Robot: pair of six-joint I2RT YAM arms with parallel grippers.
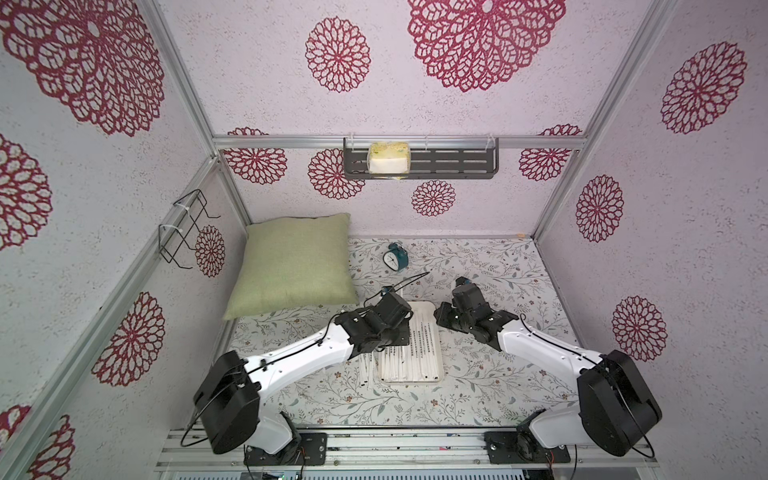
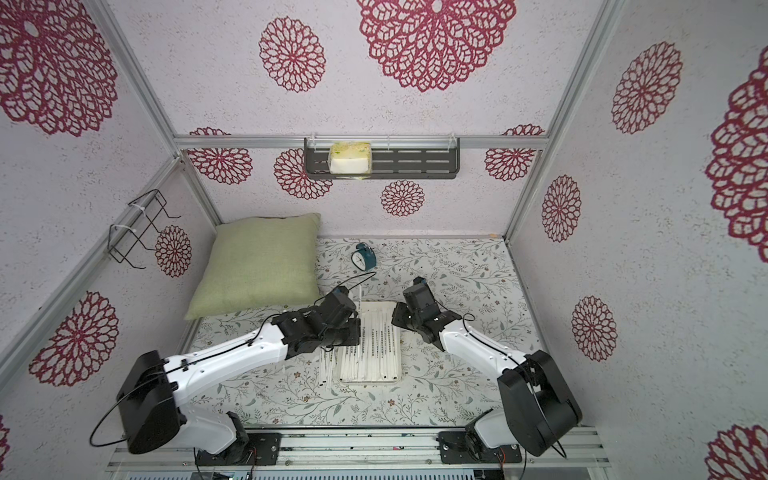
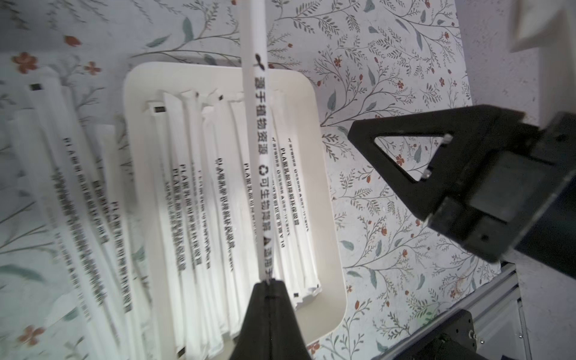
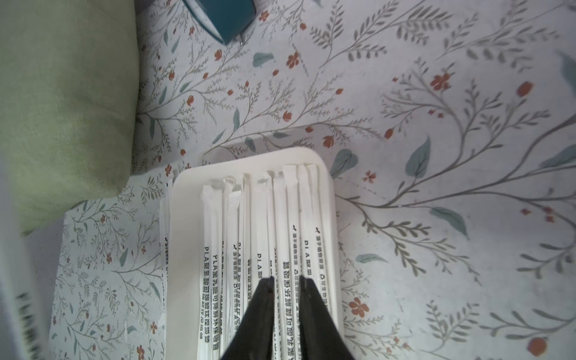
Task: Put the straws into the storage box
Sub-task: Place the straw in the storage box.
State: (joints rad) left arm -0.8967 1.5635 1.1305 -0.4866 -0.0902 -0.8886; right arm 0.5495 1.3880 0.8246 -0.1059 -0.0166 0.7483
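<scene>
My left gripper should next bring the straw's end down onto the row of straws in the tray and let it go, because the straw still hangs above them.
The storage box (image 1: 411,381) is a shallow white tray at mid-table, holding several paper-wrapped straws (image 1: 424,345) laid lengthwise. More straws (image 1: 365,370) lie on the table just left of it. In the left wrist view my left gripper (image 3: 269,282) is shut on one straw (image 3: 257,124) near its middle, which hangs over the tray (image 3: 327,296). My right gripper (image 4: 287,279) hovers over the tray's far right part (image 4: 184,249). Its jaws stand a narrow gap apart, with the tray's straws (image 4: 258,218) showing through the gap. In both top views the wrists hide the fingertips.
A green pillow (image 1: 291,262) fills the far left of the table, and a teal alarm clock (image 1: 395,258) stands behind the tray. On the back wall hangs a dark slotted shelf (image 1: 457,164). A wire rack (image 1: 183,228) hangs on the left wall.
</scene>
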